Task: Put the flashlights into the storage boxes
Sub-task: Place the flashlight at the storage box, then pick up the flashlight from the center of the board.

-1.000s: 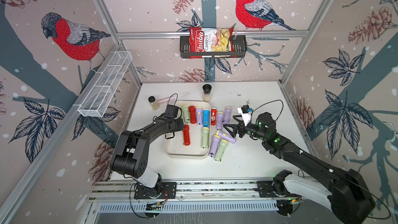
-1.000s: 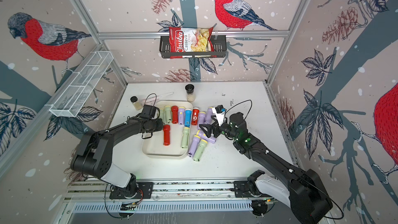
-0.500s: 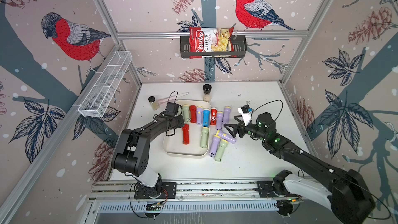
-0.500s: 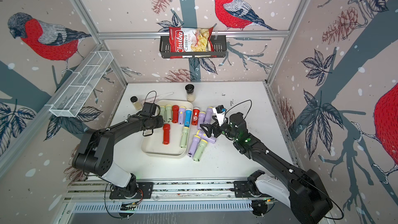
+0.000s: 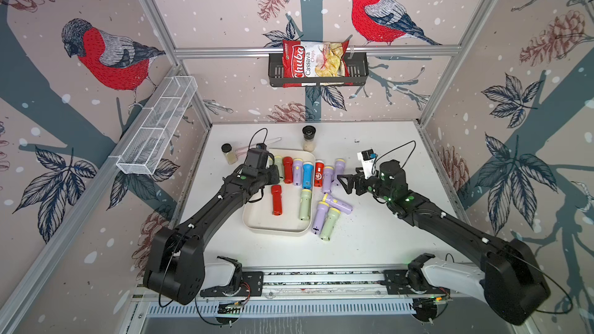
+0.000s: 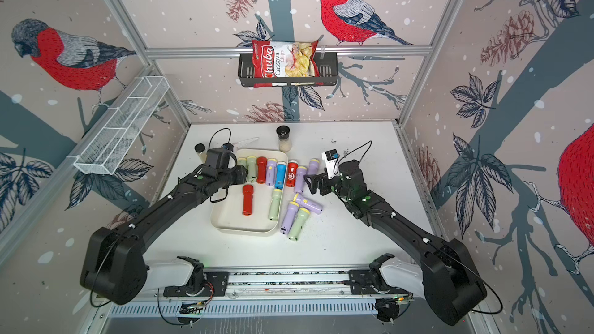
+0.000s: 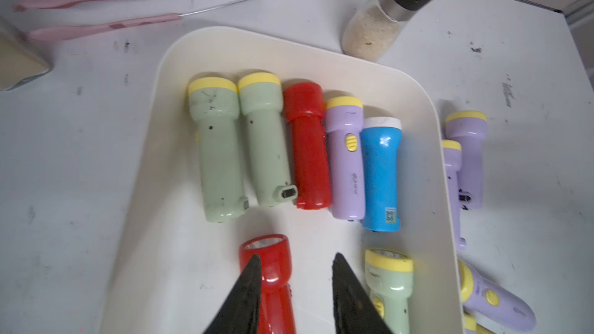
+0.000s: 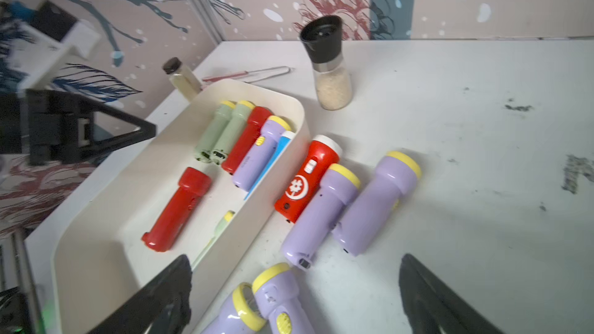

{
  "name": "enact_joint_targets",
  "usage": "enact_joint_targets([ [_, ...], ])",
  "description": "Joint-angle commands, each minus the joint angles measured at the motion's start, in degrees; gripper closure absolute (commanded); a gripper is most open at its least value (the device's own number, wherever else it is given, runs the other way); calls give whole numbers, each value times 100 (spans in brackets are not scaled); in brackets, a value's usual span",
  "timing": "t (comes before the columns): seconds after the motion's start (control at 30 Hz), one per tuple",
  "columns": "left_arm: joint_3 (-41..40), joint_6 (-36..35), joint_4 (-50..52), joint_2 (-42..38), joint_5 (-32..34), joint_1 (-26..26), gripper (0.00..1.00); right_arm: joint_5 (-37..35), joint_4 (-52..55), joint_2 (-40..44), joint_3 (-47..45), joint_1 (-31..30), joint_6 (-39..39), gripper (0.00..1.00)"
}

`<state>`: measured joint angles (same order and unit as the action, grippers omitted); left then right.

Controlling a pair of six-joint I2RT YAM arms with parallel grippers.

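Observation:
My right gripper needs to tip down next and lower astride the lilac flashlight's narrow handle (image 5: 337,175) (image 8: 365,219) below its open fingers, as the bare tabletop alongside leaves finger room.
The cream storage box (image 5: 261,221) (image 6: 230,220) lies mid-table. Inside, a row of flashlights, green, red (image 5: 287,169), lilac and blue (image 5: 307,175), fills the far end, with a lone red flashlight (image 5: 276,200) (image 7: 273,271) and a green one (image 5: 305,204) nearer. My left gripper (image 7: 295,257) (image 5: 273,173) hovers over the lone red one's head, jaws slightly apart, gripping nothing. My right gripper (image 8: 295,258) (image 5: 344,184) stands wide open above lilac flashlights (image 8: 283,303) on the table. Beside the box lie a red white-headed one (image 5: 318,173), lilac ones (image 5: 339,168) and a green one (image 5: 329,223).
A tall black-capped grinder jar (image 5: 308,138) stands just behind the box. A small jar (image 5: 229,153) and pink tongs (image 7: 106,11) sit at the back left. A white wire basket (image 5: 157,123) and a black wall basket holding a chips bag (image 5: 316,67) hang on the walls.
The left gripper's jaws have parted a little and it has drawn slightly towards the back; the lone red flashlight lies where it was. The right arm has moved a little.

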<state>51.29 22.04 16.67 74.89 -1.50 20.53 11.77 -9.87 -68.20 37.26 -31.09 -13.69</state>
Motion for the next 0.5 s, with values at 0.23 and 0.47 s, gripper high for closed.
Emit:
enact_joint_targets([
  [0.23, -363, 33, -209, -213, -70, 121, 62, -1367, 1198, -1674, 1225, 39, -797, 0],
  [0.47, -304, 54, -207, -142, -159, 120, 62, -1340, 1872, -3091, 2266, 100, -1052, 0],
])
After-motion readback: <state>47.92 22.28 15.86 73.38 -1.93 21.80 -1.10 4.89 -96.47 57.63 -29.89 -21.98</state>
